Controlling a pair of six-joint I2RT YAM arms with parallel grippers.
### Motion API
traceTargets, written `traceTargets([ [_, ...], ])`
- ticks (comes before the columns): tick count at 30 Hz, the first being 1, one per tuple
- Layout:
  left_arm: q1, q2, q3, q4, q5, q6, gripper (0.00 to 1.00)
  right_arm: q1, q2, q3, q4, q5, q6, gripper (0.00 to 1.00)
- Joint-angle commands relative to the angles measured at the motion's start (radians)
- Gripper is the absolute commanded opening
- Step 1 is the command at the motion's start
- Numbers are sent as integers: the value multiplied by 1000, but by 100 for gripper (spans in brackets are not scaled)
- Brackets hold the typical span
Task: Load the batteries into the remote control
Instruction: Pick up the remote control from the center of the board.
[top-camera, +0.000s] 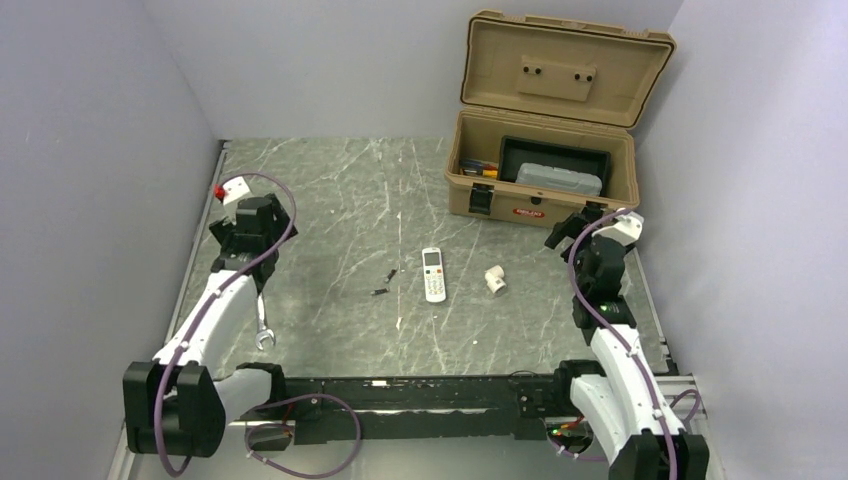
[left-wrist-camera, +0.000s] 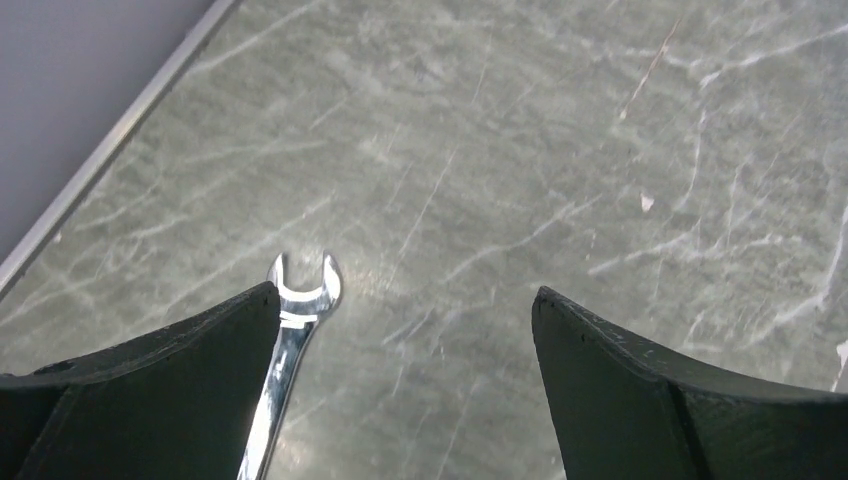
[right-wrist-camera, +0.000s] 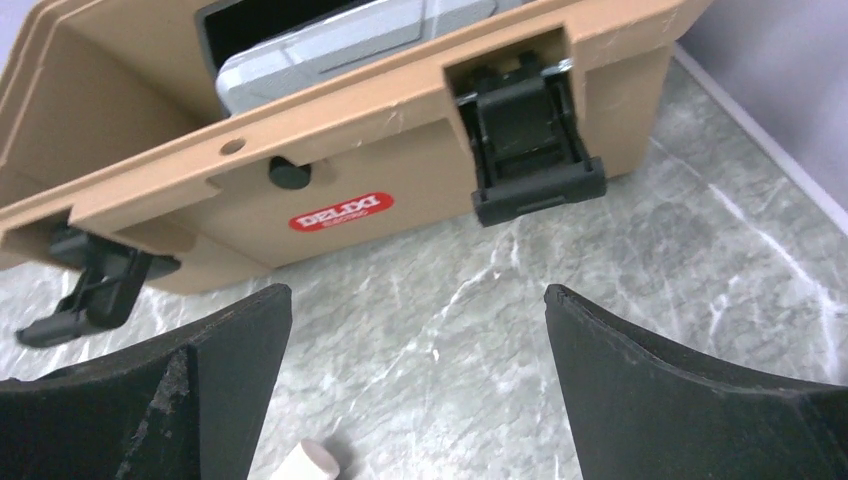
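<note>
The white remote has bare table along both sides, so I will move my right gripper to the left in the top view and down around the remote's near end.
The white remote control (top-camera: 433, 274) lies face up in the middle of the table, screen end towards the back. Two thin dark batteries lie just left of it, one (top-camera: 391, 274) farther back and one (top-camera: 380, 292) nearer. My left gripper (top-camera: 238, 232) is open and empty at the far left, well away from them; in its wrist view (left-wrist-camera: 407, 300) the chrome wrench's open end lies between the fingers. My right gripper (top-camera: 572, 226) is open and empty at the right, in front of the toolbox; its wrist view (right-wrist-camera: 418, 300) shows bare table between the fingers.
A tan toolbox (top-camera: 545, 160) stands open at the back right, holding a grey case (top-camera: 560, 180); its front (right-wrist-camera: 330, 180) spans the upper part of the right wrist view. A small white plastic piece (top-camera: 495, 280) lies right of the remote, also visible (right-wrist-camera: 310, 462). A chrome wrench (top-camera: 264, 328) lies front left (left-wrist-camera: 290, 340).
</note>
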Motion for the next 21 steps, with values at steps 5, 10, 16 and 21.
traceTargets([
  [5,-2,-137,139,-370,158,-95,99,95,-16,65,-180,-232,60,95],
  [10,-3,-222,163,-396,302,-34,99,498,26,130,-232,79,79,95],
  [16,-7,-256,190,-464,445,49,99,799,249,183,-155,162,152,93],
  [21,-12,-297,138,-463,510,135,99,928,458,244,-119,235,174,93],
])
